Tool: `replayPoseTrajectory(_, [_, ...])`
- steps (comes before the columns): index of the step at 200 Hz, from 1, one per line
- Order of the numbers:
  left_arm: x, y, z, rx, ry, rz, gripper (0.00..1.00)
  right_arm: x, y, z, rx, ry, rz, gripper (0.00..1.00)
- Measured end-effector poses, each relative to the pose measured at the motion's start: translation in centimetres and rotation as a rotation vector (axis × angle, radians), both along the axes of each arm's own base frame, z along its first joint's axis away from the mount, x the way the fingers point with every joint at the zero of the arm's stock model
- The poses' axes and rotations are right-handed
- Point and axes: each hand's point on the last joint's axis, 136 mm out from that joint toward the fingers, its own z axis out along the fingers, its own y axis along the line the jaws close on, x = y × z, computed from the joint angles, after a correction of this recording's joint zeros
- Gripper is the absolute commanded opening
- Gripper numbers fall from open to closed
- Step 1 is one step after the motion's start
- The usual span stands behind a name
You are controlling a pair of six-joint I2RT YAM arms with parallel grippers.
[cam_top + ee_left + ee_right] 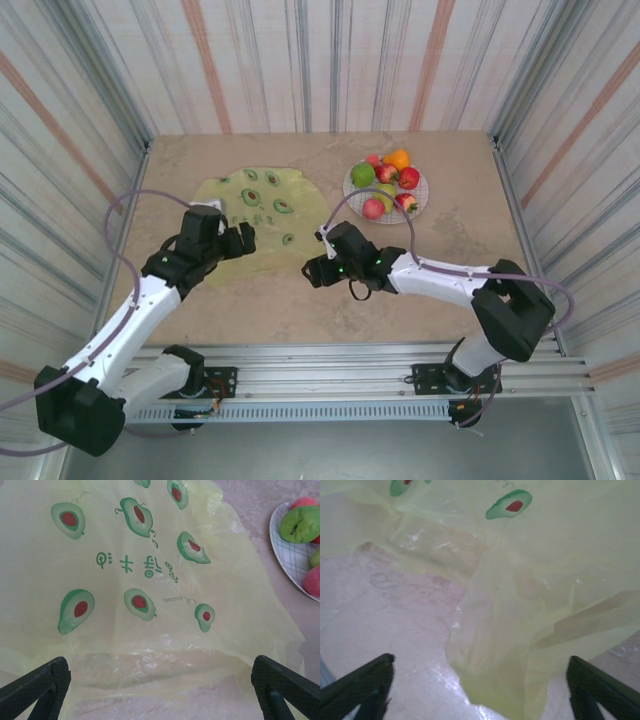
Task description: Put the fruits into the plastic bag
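Next, my left gripper turns, lowers and closes across the printed layer's near edge below, which lies exposed because the under layer reaches past it.
The plastic bag, thin yellow-green with avocado prints, lies flat on the table at centre-left. The fruits are piled on a white grid plate to its right: an orange, a green apple, a pear and red apples. My left gripper hovers open at the bag's near edge, fingers wide apart with nothing gripped. My right gripper is open over the bag's near right corner, which lies loose between its fingers.
Striped walls close in the table on three sides. The metal rail carrying both arm bases runs along the near edge. In the left wrist view the plate with a green apple sits at the right edge. Bare tabletop lies between bag and rail.
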Motion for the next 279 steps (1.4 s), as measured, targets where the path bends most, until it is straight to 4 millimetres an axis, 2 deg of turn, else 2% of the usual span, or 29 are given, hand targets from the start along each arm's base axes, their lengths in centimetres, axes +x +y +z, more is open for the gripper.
replayPoseTrajectory(17, [1.0,-0.3,-0.3,0.044,0.019,-0.015,0.97,1.1,-0.8,-0.9,-0.035,-0.025,-0.045,0.42])
replayPoseTrajectory(32, [1.6,-0.8,-1.1,0.104,0.04,-0.054,0.96,2.1,-1.8,-1.2,-0.043,-0.039,-0.084,0.27])
replayPoseTrajectory(55, [1.8,-2.8,-2.7,0.241,0.062,-0.18,0.96,4.0,-4.0,-1.7,-0.043,-0.042,-0.16,0.18])
replayPoseTrajectory(77, [1.8,-5.0,-3.9,0.402,0.054,-0.341,0.96,5.2,-6.3,-1.9,-0.043,-0.038,-0.22,0.15])
replayPoseTrajectory(96, [1.9,-6.8,-5.2,0.526,0.046,-0.483,0.95,6.1,-7.7,-1.2,-0.017,-0.042,-0.256,0.11])
replayPoseTrajectory(122, [2.6,-7.5,-7.4,0.641,0.081,-0.6,0.93,7.5,-8.9,-0.2,0.024,-0.053,-0.29,0.1])
replayPoseTrajectory(186, [4.1,-9.2,-12.4,0.753,0.177,-0.763,0.87,7.8,-8.8,0.1,0.062,-0.044,-0.279,0.09])
replayPoseTrajectory(201, [4.4,-9.3,-13.2,0.77,0.185,-0.772,0.82,7.8,-8.8,0.0,0.062,-0.04,-0.277,0.09])
replayPoseTrajectory(236, [5.4,-9.2,-14.7,0.818,0.187,-0.769,0.62,7.8,-8.7,-0.3,0.058,-0.033,-0.275,0.08])
replayPoseTrajectory(279, [6.4,-9.7,-14.3,0.81,0.144,-0.743,0.33,7.9,-8.8,-0.2,0.059,-0.035,-0.278,0.08])
